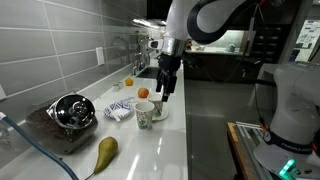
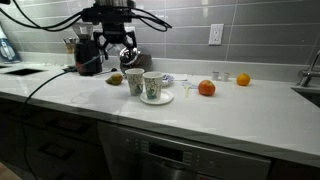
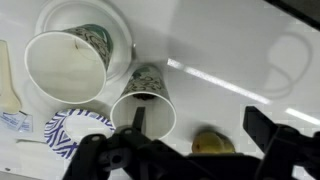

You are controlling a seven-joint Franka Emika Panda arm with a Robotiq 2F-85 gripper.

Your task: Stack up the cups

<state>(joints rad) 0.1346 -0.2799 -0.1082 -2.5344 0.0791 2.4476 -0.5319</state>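
Note:
The robot's open fingers are still above the second cup's rim, so the gripper should next go down onto the second cup's rim on the side by the pear (image 1: 144,106) (image 3: 174,117), with one finger going into the cup's opening.
Two pale tapered cups stand upright side by side on the white counter. One cup (image 3: 65,65) sits on a flat white saucer (image 3: 115,25); it shows in both exterior views (image 1: 158,106) (image 2: 153,87). The second cup (image 3: 145,100) stands on the bare counter beside it (image 1: 144,116) (image 2: 135,82). My gripper (image 3: 200,125) is open and empty, hovering above the cups (image 1: 165,82) (image 2: 128,52). In the wrist view one finger lies over the rim of the second cup, and the other finger is off to the side.
A pear (image 3: 212,143) lies near the second cup (image 2: 116,79). A blue-and-white patterned dish (image 3: 75,130) (image 1: 118,108) lies close by. A red apple and a smaller orange (image 2: 243,79) lie further along. Two small shaker-like jars are near the wall, by the orange.

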